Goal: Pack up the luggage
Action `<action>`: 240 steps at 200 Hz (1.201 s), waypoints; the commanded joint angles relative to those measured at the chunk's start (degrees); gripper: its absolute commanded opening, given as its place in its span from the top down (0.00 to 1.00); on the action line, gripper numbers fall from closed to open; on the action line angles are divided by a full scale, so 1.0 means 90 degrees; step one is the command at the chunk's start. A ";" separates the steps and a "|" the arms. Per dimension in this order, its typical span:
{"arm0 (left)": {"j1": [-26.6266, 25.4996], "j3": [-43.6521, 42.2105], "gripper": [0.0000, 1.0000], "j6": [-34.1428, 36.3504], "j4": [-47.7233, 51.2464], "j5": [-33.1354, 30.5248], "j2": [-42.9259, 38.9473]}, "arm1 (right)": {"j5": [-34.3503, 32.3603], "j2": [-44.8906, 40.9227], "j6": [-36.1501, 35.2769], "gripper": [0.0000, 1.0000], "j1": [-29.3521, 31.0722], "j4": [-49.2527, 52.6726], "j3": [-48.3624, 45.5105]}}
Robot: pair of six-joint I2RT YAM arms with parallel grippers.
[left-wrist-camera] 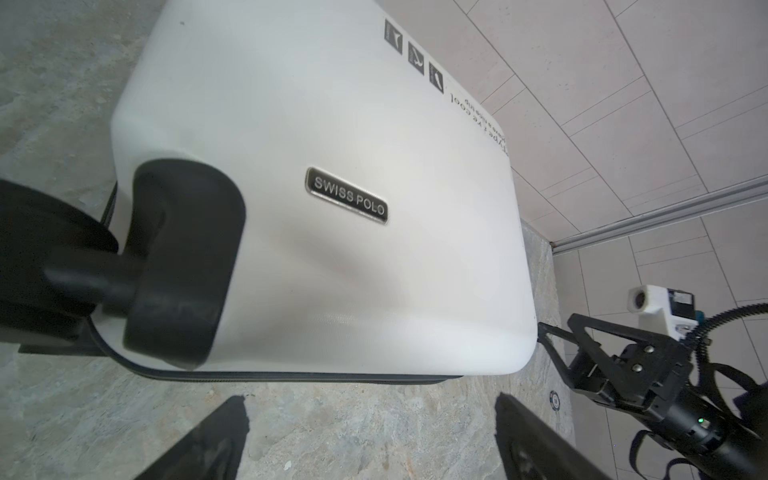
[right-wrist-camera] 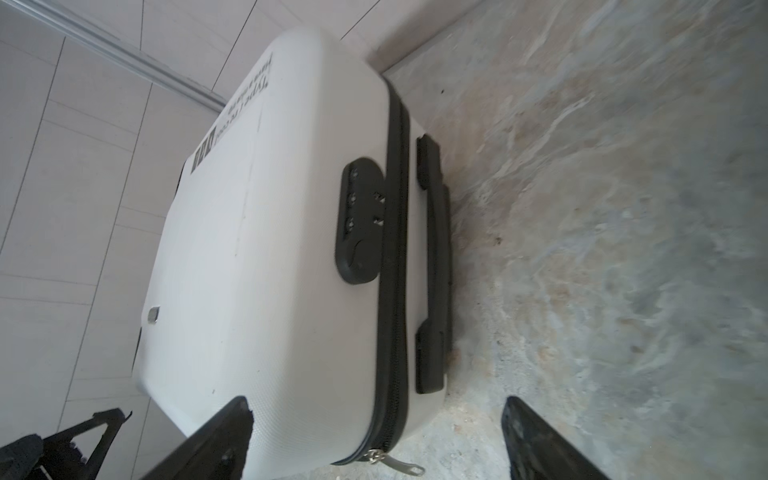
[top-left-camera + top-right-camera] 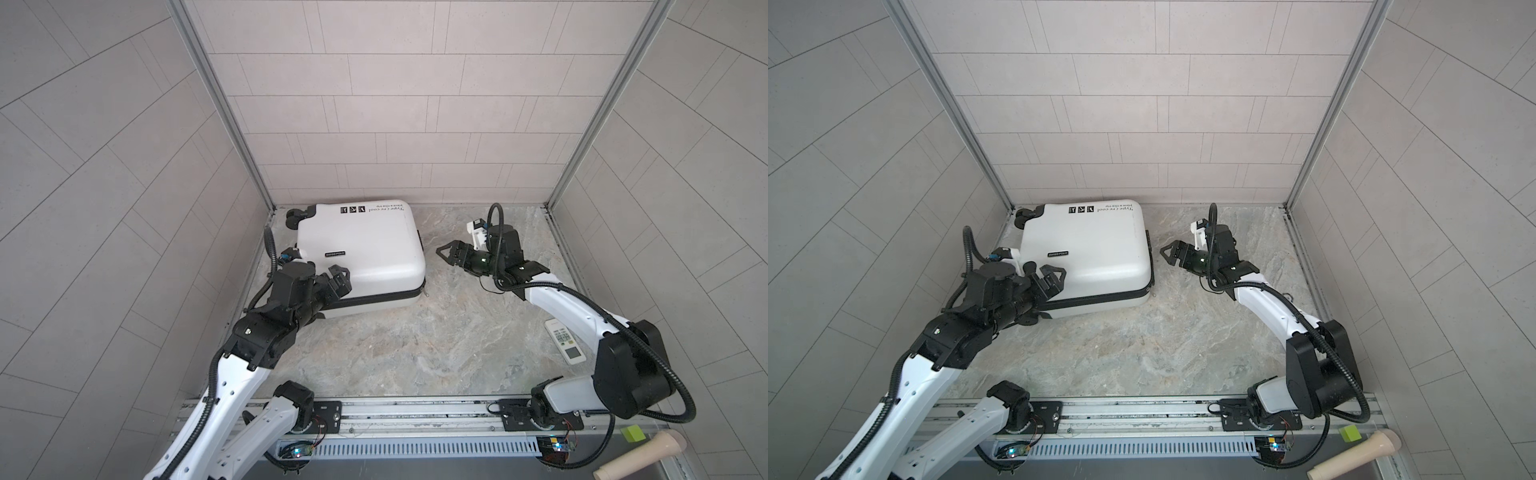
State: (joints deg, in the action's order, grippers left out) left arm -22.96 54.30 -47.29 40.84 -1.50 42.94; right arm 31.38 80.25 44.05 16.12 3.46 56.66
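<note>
My right gripper moves down and across toward the case onto its side handle (image 3: 1150, 245) (image 2: 434, 266) next and closes, since its bar stands off the case's white shell.
The luggage (image 3: 361, 249) (image 3: 1088, 249) is a white hard-shell suitcase lying flat and closed at the back left of the floor, with its black zipper band (image 1: 332, 377) running round it. My left gripper (image 3: 338, 278) (image 3: 1052, 276) (image 1: 370, 415) is open by the case's near left corner, beside a black wheel (image 1: 187, 266), with nothing between its fingers. My right gripper (image 3: 446, 253) (image 3: 1169, 253) (image 2: 374, 411) is open just right of the case, facing the side with the combination lock (image 2: 361, 220) and side handle (image 2: 434, 266). A metal zipper pull (image 2: 409, 467) hangs at the near right corner.
A white remote control (image 3: 565, 340) lies on the marbled floor at the right, behind my right arm. Tiled walls close in the left, back and right. A metal rail (image 3: 415, 409) runs along the front. A green block (image 3: 631, 433) and a beige handle (image 3: 640, 455) sit front right.
</note>
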 commanded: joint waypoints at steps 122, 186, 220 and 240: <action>-0.0004 -0.0868 0.02 -0.0524 -0.0518 -0.0904 0.0081 | -0.0122 0.3535 0.0006 0.38 0.0044 0.0909 0.3503; 0.0041 -0.0943 0.02 -0.0634 -0.0480 -0.1234 0.0131 | 0.0049 0.4360 0.0182 0.43 0.0361 0.0603 0.3694; 0.0049 -0.1024 0.02 -0.0703 -0.0466 -0.1278 0.0131 | 0.0115 0.4485 0.0236 0.45 0.0488 0.0307 0.3470; 0.0051 -0.1053 0.02 -0.0732 -0.0441 -0.1297 0.0128 | 0.0156 0.4645 0.0281 0.46 0.0567 0.0212 0.3469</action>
State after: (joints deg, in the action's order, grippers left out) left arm -22.90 45.58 -52.73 36.73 -10.87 44.42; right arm 31.88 119.79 45.63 20.03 8.36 87.92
